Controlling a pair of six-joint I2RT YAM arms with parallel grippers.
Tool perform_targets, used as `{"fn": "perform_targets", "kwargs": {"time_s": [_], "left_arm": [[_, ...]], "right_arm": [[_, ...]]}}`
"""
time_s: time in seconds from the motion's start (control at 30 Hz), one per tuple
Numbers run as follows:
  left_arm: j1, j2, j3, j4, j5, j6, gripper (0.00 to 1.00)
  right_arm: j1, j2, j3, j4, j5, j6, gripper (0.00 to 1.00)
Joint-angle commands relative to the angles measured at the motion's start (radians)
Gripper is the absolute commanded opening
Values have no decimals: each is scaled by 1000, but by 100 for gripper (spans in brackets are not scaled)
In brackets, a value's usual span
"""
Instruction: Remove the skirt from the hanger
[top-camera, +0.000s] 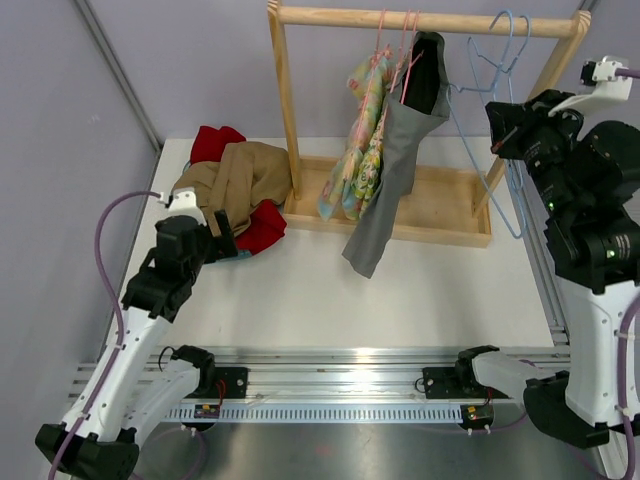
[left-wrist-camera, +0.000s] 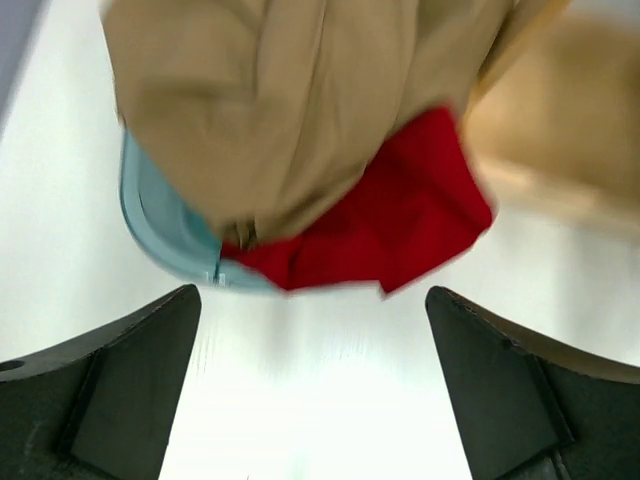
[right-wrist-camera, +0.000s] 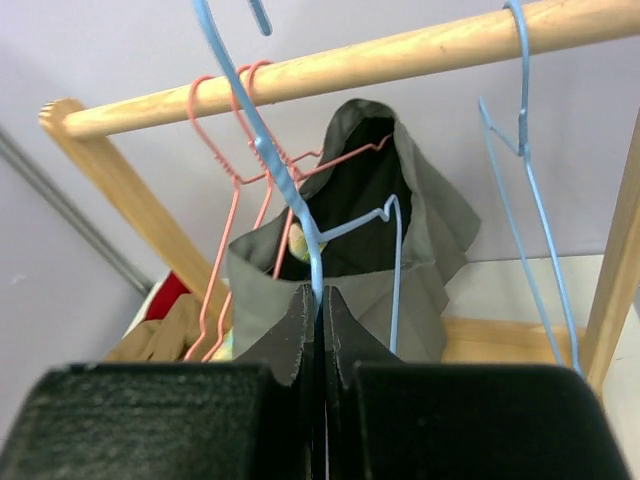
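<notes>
My right gripper carries the empty blue hanger outward next, then down to hook onto the wooden bar (top-camera: 430, 19) beside the other blue hanger.
A grey skirt (top-camera: 390, 170) hangs from a pink hanger (top-camera: 407, 62) on the wooden rail (top-camera: 430, 19); it also shows in the right wrist view (right-wrist-camera: 440, 215), behind my fingers. My right gripper (top-camera: 497, 128) is raised to the right of the skirt, near the rail. It is shut (right-wrist-camera: 322, 292) on the wire of a blue hanger (right-wrist-camera: 290, 190). My left gripper (top-camera: 232, 242) is low over the table, open and empty (left-wrist-camera: 312, 295), just short of a pile of tan cloth (left-wrist-camera: 300, 110) and red cloth (left-wrist-camera: 390, 225).
A floral garment (top-camera: 362, 130) hangs left of the skirt on another pink hanger (right-wrist-camera: 225, 200). A second blue hanger (right-wrist-camera: 525, 190) hangs on the rail at the right. The rack's base tray (top-camera: 445, 215) sits behind. A pale blue rim (left-wrist-camera: 150, 225) pokes from under the pile (top-camera: 235, 180).
</notes>
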Motion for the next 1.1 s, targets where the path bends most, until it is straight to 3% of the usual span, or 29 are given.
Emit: {"fn": "perform_targets", "kwargs": {"time_s": [0.0,0.33,0.67,0.9,0.93,0.97,1.0,1.03,1.07], "left_arm": [[-9,-8,-64,-37,47,-25,99],[-24,20,-56,-14,52,0,99],[-25,15,-58,-7,55,9,99],[-25,18,-57,-4,58,14,99],[-25,22,-57,-2,60,14,99],[-25,22,-57,-2,61,15,99],[-25,22,-58,1,64,15,99],[-25,25,-57,-1,64,15,99],[-25,25,-57,-1,64,15,99]], "right_arm": [[3,52,62,103,92,-57,0],[1,204,119,166,289,-198,0],[-111,391,173,168,137,-55,0],[-115,324,23,185,131,-31,0],[-117,313,9,182,134,-28,3],[-117,295,-11,179,134,-28,11],[-118,285,-19,166,134,-28,39],[-118,270,-25,163,135,-28,54],[-118,262,-28,159,140,-25,76]]}}
